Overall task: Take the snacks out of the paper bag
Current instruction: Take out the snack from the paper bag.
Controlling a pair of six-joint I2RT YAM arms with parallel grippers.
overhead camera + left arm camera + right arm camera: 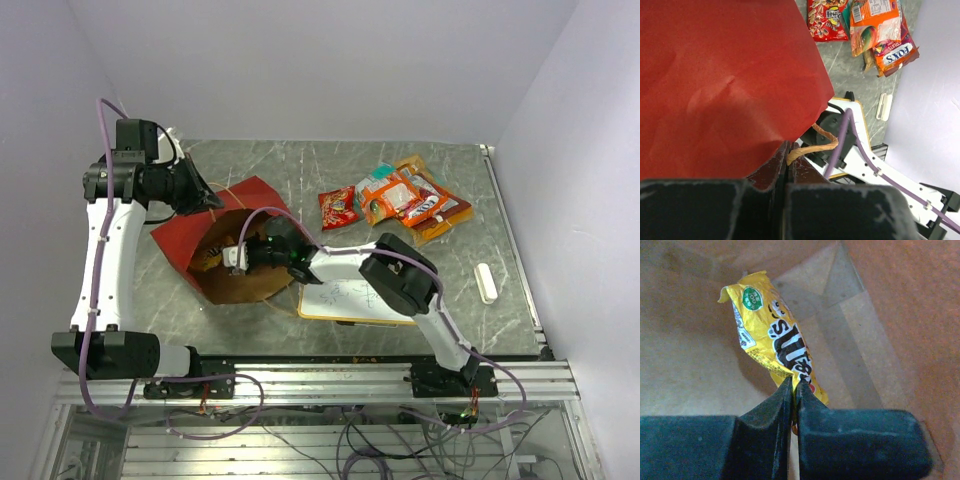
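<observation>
Next I need to pull my right gripper out of the bag [200, 235] and carry the yellow packet over the orange pile to release it, since the other snacks lie there.
The red paper bag [200, 235] lies on its side at the left of the table, its brown mouth facing the arms. My left gripper [788, 150] is shut on the bag's string handle [812, 146], holding the red wall [720, 75] up. My right gripper [794, 382] is inside the bag, shut on the edge of a yellow snack packet [775, 340] that lies against the brown kraft floor. Several snacks lie outside at the back right: a red packet [338, 207] and an orange pile [410, 198].
A tan-framed whiteboard [340, 298] lies under the right arm, just right of the bag's mouth. A small white bar [486, 282] lies near the table's right edge. The bag's brown walls [890, 315] close in around my right gripper.
</observation>
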